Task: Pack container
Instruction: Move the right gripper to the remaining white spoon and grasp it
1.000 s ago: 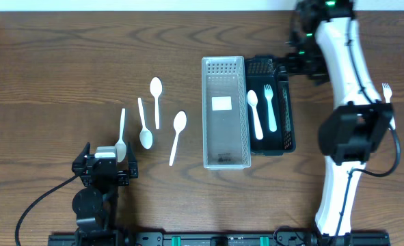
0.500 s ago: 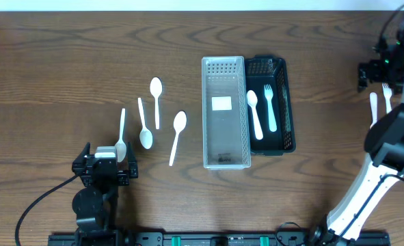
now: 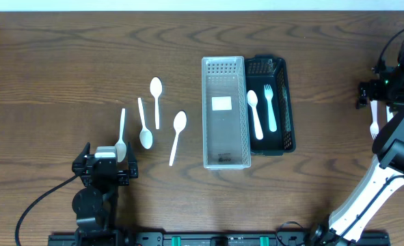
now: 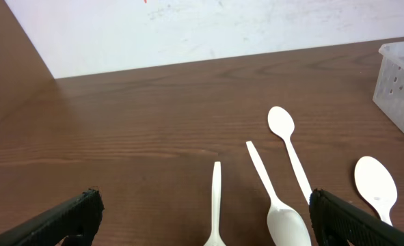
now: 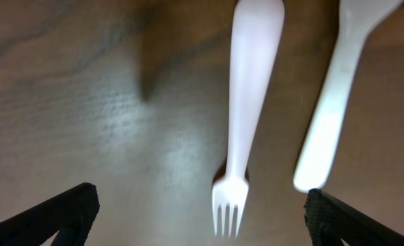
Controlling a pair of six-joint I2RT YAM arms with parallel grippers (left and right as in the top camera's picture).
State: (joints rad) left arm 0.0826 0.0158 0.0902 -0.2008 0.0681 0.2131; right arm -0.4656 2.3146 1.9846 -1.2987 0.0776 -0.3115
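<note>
The handle of the fork already runs between the right gripper's open fingers, so the right gripper needs to move down next toward the tabletop, onto the narrow part of the fork's handle (image 3: 374, 117) (image 5: 238, 147), and close.
A clear plastic container (image 3: 223, 147) stands at the table's middle. A black tray (image 3: 286, 102) touches its right side and holds a white spoon (image 3: 254, 113) and a white fork (image 3: 269, 106). Several white spoons (image 3: 156, 101) lie left of the container; they also show in the left wrist view (image 4: 287, 143). My left gripper (image 3: 106, 166) is open and empty just in front of them (image 4: 212, 229). My right gripper (image 3: 378, 89) is open at the far right edge, low over a white fork (image 5: 241, 116) beside another white utensil (image 5: 330, 109). Both of these show at least partly in the overhead view.
The clear container's corner (image 4: 401, 75) shows at the right of the left wrist view. A white wall runs behind the table's far edge. The right arm's base stands at the front right (image 3: 366, 198).
The right arm swung from over the black tray's far end out to the right edge and now hangs low over the utensils there. The left arm has not moved.
</note>
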